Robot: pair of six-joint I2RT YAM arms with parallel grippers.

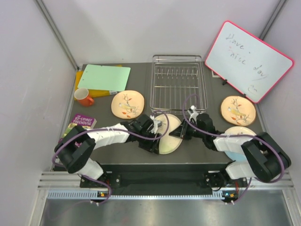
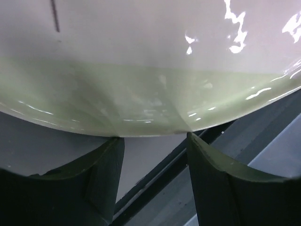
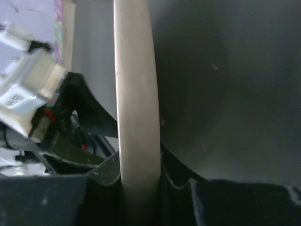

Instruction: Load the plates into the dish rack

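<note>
The plate in my right gripper goes up, outward and down next for release at the rack's empty end by the whiteboard, outward of that gripper.
The pale yellow-green plate (image 1: 169, 134) is held tilted on edge above the table's front middle, just in front of the dish rack (image 1: 178, 84), which holds no plates. My right gripper (image 1: 183, 133) is shut on its right rim; in the right wrist view the rim (image 3: 136, 94) runs between the fingers (image 3: 106, 172). My left gripper (image 1: 156, 128) is open at the plate's left side. In the left wrist view both fingertips (image 2: 113, 150) touch the plate's lower edge (image 2: 150, 103). One peach plate (image 1: 127, 104) lies left of the rack, another (image 1: 238, 110) to its right. The blue and cream plate (image 1: 237, 141) lies partly under my right arm.
An orange mug (image 1: 83, 96), a green folder (image 1: 104, 77) and a book (image 1: 82, 123) sit at the left. A pink-framed whiteboard (image 1: 249, 60) leans at the back right.
</note>
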